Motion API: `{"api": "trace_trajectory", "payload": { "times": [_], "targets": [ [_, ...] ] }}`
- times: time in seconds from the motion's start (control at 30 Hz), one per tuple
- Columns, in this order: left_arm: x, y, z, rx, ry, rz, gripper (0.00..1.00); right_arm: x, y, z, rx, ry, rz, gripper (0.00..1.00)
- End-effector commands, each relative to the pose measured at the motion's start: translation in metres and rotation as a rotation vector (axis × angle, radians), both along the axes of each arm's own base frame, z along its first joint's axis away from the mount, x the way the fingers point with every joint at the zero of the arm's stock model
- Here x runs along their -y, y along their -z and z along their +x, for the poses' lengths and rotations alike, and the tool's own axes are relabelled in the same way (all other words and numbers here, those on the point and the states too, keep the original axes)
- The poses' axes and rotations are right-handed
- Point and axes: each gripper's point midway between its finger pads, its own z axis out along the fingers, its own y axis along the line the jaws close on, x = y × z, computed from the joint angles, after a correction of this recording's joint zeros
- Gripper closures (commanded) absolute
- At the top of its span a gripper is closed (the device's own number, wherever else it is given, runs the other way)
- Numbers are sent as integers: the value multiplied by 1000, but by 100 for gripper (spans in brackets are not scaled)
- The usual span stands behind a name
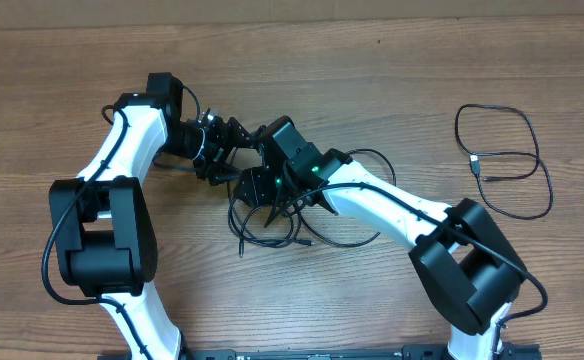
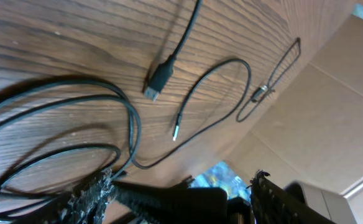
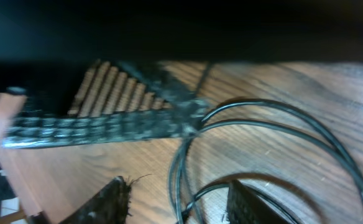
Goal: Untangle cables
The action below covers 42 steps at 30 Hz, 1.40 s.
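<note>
My right gripper moves down next, since the bunched cables at the tangle's edge (image 1: 233,208) (image 3: 180,163) lie below on the tabletop, in line with its open fingers. It moves onto those cables.
A tangle of thin black cables (image 1: 290,222) lies at the table's middle, partly under both arms. My left gripper (image 1: 230,152) and right gripper (image 1: 260,190) meet over its left side. In the left wrist view the loops (image 2: 76,124) lie to the left, with a USB plug (image 2: 158,78) and a thin silver-tipped plug (image 2: 176,132) beside them. My left gripper (image 2: 184,199) is open, with the right arm's black body between its fingers. In the right wrist view my right gripper (image 3: 180,202) is open, with cable strands (image 3: 183,168) running between its fingers.
One separate black cable (image 1: 502,170) lies looped at the right of the wooden table (image 1: 422,80); it also shows far off in the left wrist view (image 2: 268,87). The left gripper's finger (image 3: 107,127) crosses the right wrist view. A beige tiled floor shows beyond the table edge.
</note>
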Motion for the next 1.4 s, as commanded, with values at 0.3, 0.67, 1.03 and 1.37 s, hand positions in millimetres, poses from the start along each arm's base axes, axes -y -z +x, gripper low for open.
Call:
{"api": "trace_trajectory", "payload": {
  "times": [0.3,0.67,1.03,1.37],
  "targets": [
    [-11,7,10,49,-11,71,28,-3,28,-12,-47,-17,-43,53],
    [-96,23,12,-24,-189,196,25,-22,33,-13,94,-20,-99,54],
    [-124,34,-12,-39,-115,289,25,-26,76,-12,145,-3,-189,78],
    [-117,46,-28,-24,-18,286,25,-28,65,-17,116,-25,-155,96]
  ]
}}
